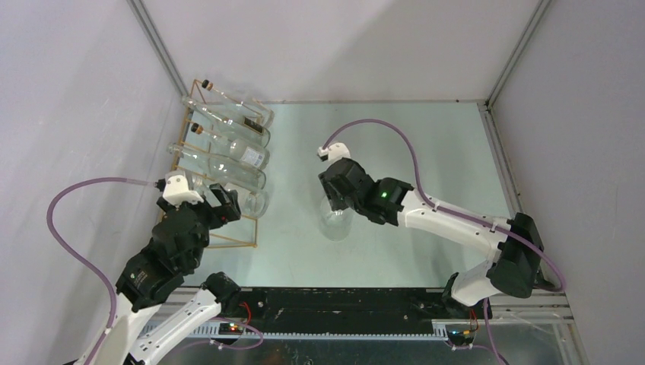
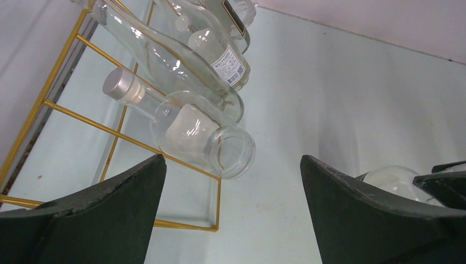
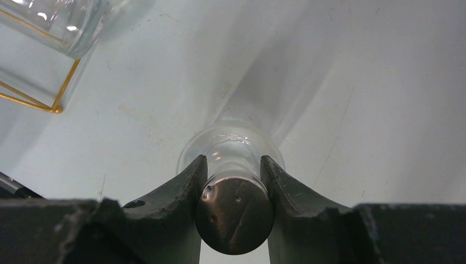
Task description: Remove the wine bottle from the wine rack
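Observation:
I should carry the bottle outward and toward the right in the top view with my right gripper next and let go of it, because open table is that way from the gripper.
A clear wine bottle point(image 1: 337, 222) is held upright above the pale green table, right of the wine rack point(image 1: 228, 245). My right gripper point(image 1: 338, 194) is shut on its neck just under the dark cap point(image 3: 235, 217), one finger on each side point(image 3: 233, 170). The gold wire wine rack point(image 2: 82, 115) at the left holds several clear bottles lying on their sides. The nearest of these point(image 2: 187, 129) has a silver cap. Near the rack's near end my left gripper point(image 1: 205, 199) hangs wide open and empty point(image 2: 232, 159). The left wrist view catches the upright bottle point(image 2: 390, 179) at its right edge.
Grey walls close in the table on the left, back and right. A black rail point(image 1: 342, 304) runs along the near edge between the arm bases. The rack's near corner point(image 3: 55, 109) and one racked bottle's base point(image 3: 60, 22) lie left of the right gripper.

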`<state>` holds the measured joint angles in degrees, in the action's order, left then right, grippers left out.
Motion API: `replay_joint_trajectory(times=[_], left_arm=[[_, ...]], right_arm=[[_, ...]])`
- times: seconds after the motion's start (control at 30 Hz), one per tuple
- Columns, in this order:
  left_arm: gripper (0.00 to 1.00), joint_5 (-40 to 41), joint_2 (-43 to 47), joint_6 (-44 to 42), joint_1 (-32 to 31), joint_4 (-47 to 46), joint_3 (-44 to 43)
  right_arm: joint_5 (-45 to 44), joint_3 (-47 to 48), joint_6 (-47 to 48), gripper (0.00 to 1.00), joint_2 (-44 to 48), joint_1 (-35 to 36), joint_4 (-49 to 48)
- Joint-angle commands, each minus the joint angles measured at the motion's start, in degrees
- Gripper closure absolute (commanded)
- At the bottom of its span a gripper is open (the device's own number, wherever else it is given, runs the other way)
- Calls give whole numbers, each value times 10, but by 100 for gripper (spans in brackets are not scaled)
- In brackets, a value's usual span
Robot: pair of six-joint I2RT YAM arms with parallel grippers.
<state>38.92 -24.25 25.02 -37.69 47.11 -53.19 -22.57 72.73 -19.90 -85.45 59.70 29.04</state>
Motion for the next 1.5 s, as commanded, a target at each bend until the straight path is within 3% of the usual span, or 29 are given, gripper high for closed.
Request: replay_joint_trajectory(times=[0.0,0.1,0.37,0.63,0.93,1.4,1.47], left_arm=[[0,26,3,4,3,6,-1],[0,30,4,4,3,18,-6],[0,39,18,4,3,42,-13],[0,39,19,6,3,36,-2],[0,43,16,3,3,31,10],[0,63,38,0,3,23,40],[0,64,40,0,3,23,42]], right_arm=[[31,24,-6,100,47,-54,-16],[43,23,17,100,67,-99,-21],[134,24,50,100,125,-308,-57],[166,24,59,100,106,-491,-125],[120,45,71,100,44,-535,-183],[105,76,107,100,-15,-537,-173],[104,76,108,95,-17,-537,-165]])
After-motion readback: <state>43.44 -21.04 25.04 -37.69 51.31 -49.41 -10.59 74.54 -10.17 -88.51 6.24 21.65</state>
